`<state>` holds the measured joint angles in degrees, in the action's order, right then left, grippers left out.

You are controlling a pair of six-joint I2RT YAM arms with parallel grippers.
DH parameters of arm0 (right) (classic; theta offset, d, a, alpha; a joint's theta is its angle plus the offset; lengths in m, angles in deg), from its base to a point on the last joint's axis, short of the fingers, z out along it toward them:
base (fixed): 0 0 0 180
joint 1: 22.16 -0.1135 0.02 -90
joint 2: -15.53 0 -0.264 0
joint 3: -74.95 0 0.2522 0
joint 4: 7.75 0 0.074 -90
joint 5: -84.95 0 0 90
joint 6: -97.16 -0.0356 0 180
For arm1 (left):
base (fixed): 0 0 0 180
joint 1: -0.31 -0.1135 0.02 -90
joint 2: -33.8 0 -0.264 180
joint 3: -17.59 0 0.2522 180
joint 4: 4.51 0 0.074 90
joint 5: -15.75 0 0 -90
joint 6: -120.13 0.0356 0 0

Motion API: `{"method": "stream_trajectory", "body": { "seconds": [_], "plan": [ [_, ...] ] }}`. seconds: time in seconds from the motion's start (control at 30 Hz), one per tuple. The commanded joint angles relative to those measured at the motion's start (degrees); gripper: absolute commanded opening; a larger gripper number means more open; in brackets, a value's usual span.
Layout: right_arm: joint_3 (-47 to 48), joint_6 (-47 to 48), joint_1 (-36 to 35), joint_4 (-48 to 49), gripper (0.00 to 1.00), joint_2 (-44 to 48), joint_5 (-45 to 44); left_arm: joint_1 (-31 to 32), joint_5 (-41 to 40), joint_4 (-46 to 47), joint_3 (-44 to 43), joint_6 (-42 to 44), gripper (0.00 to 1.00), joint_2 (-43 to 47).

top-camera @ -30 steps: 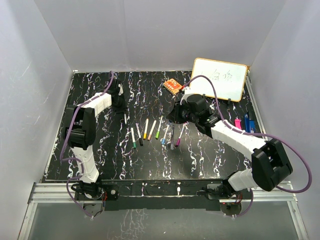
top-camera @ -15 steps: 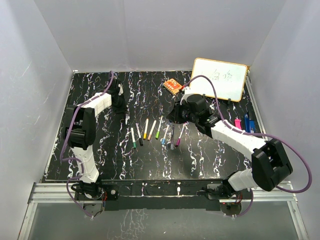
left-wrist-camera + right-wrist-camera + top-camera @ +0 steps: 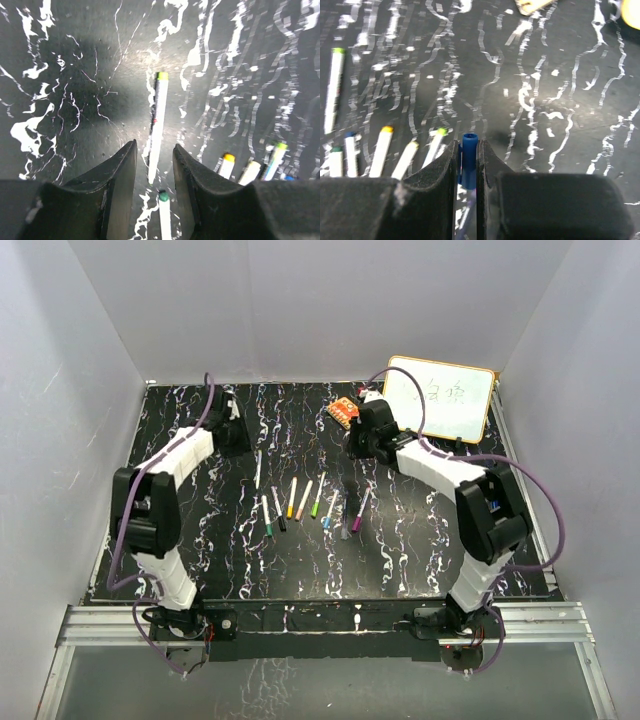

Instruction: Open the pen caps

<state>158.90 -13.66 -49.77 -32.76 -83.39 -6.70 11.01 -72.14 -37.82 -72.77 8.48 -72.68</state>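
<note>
I will next move the dark blue pen cap (image 3: 469, 165) in my right gripper toward the whiteboard. Then I will lower it onto the empty table there.
My left gripper (image 3: 154, 146) stands open and empty above the table. Just beyond its fingertips lies a white pen barrel (image 3: 156, 125) with a yellow-green end; from above, this pen (image 3: 257, 468) rests apart from the others, near my left gripper (image 3: 232, 440). A green-capped pen (image 3: 164, 210) shows below the jaws. My right gripper (image 3: 467, 144) is shut on a dark blue pen cap (image 3: 469, 165), held upright, clear of the table. It hovers at the back (image 3: 360, 445), beyond the row of several pens (image 3: 310, 502).
A whiteboard (image 3: 440, 398) leans at the back right, with an orange eraser block (image 3: 345, 410) just left of it. White walls close in the black marbled table (image 3: 200, 550) on three sides. The right arm's cable arcs over the table's right part.
My left gripper has opened, let go of the pen and risen straight up; the pen now lies flat. The right gripper has moved toward the back, still gripping the blue cap.
</note>
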Motion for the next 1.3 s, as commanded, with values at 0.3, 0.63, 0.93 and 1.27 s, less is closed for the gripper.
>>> {"method": "stream_trajectory", "body": {
  "seconds": [0.3,0.63,0.93,1.27],
  "plan": [
    [10.65,4.35,6.84,-6.78,0.0,-11.24,-7.54,-0.15,2.17,10.86,14.63,-6.77,0.44,27.56],
    [14.44,5.28,7.48,-10.01,0.0,-17.97,-9.71,-0.21,4.71,14.27,20.17,-9.5,0.49,33.37],
    [13.65,5.44,8.39,-9.79,0.02,-19.41,-9.36,-0.06,4.55,15.9,24.03,-10.19,0.51,35.66],
    [12.47,5.16,8.55,-9.81,0.2,-19.56,-7.64,-0.07,3.83,15.45,24.51,-10.17,0.56,35.57]
  ]
}}
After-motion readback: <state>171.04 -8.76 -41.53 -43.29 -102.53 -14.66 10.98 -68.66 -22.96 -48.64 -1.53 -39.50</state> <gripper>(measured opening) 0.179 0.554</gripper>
